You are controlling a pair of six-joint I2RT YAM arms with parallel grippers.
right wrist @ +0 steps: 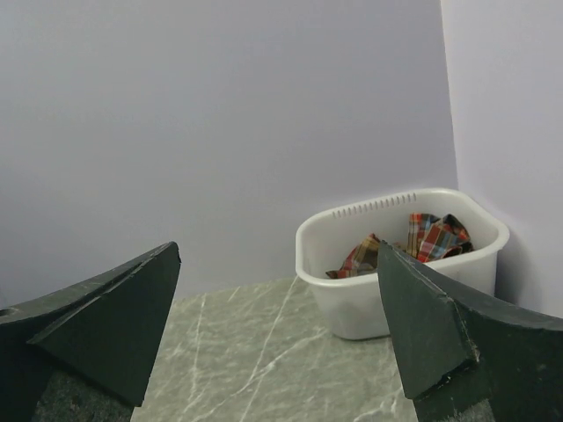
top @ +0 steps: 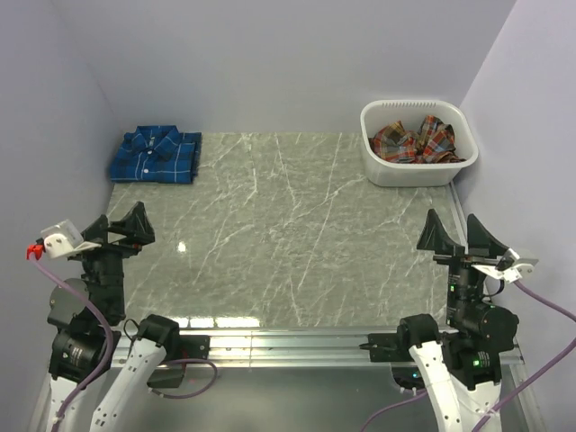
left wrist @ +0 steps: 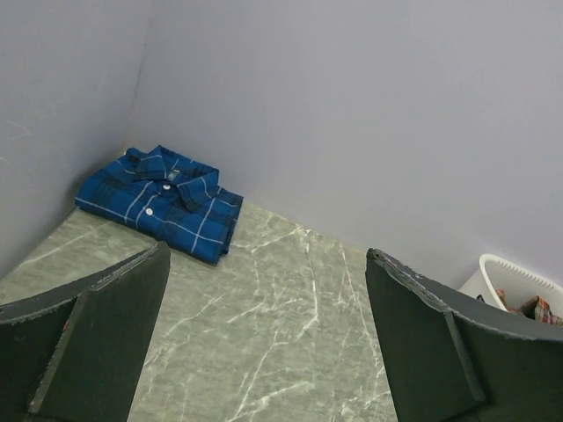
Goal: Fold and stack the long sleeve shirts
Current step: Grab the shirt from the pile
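I need to reach outward over the white tub's near rim with my right gripper next, then tip it down onto the crumpled red-orange plaid shirt [top: 415,146] [right wrist: 420,236], because the tub's sides are all around the shirt.
The blue plaid shirt [top: 155,155] lies folded at the table's far left corner, collar up; it also shows in the left wrist view [left wrist: 160,201]. The red-orange plaid shirt [top: 414,141] lies crumpled inside the white tub [top: 407,173] at the far right, and shows in the right wrist view [right wrist: 427,237]. My left gripper [top: 126,227] is open and empty near the table's left edge, well short of the blue shirt. My right gripper [top: 459,236] is open and empty near the right edge, in front of the tub.
Lavender walls close the table on the left, back and right. The marble table top [top: 288,234] lies between the arms. A metal rail [top: 288,342] runs along the near edge by the arm bases.
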